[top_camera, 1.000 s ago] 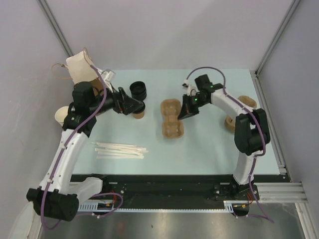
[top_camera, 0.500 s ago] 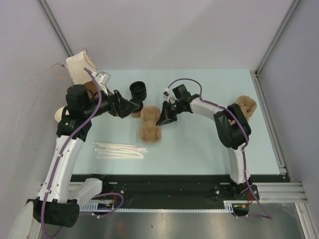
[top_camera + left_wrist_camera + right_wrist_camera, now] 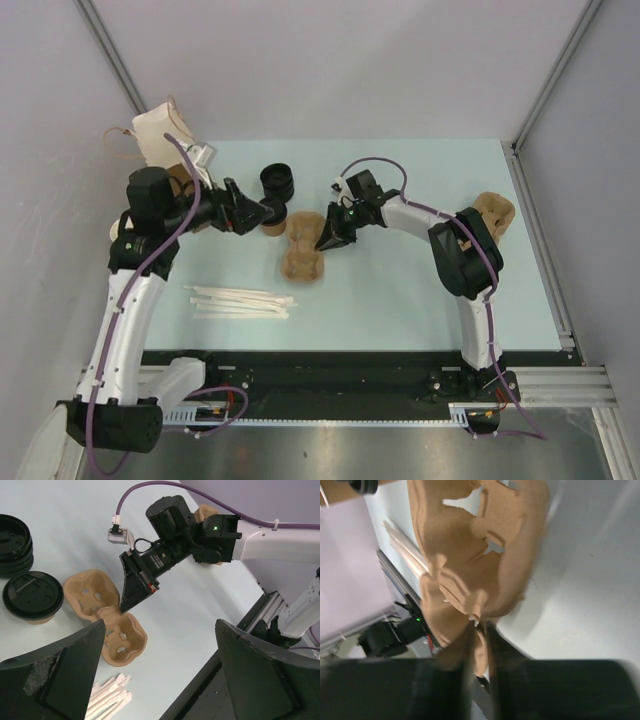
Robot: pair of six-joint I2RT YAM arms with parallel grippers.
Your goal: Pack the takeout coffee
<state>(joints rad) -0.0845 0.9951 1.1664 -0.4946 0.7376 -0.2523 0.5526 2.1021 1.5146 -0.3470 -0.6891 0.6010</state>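
My left gripper will next rise and turn outward toward the cream paper bag, and then I will lower it onto its top edge [image 3: 153, 114].
The takeout coffee [image 3: 32, 597], a kraft-brown cup with a black lid, stands on the table; in the top view [image 3: 277, 227] it is just past my left fingertips. My left gripper [image 3: 262, 212] hovers above and just left of the cup, open and empty, its jaws wide apart in the left wrist view [image 3: 160, 625]. My right gripper [image 3: 327, 238] is shut on the rim of the brown pulp cup carrier [image 3: 302, 252], which lies right of the cup. The pinch shows in the right wrist view [image 3: 480, 630], with the carrier [image 3: 470, 545] beyond it. The left wrist view shows the carrier [image 3: 107, 617] too.
A stack of loose black lids [image 3: 278, 181] stands behind the cup. Paper-wrapped straws [image 3: 240, 300] lie near the front left. A cream paper bag [image 3: 158, 135] sits at the back left. More pulp carriers [image 3: 495, 213] lie at the right edge.
My right gripper has carried the carrier left from mid-table and lowered it beside the coffee cup. My left gripper has drawn back slightly to the left.
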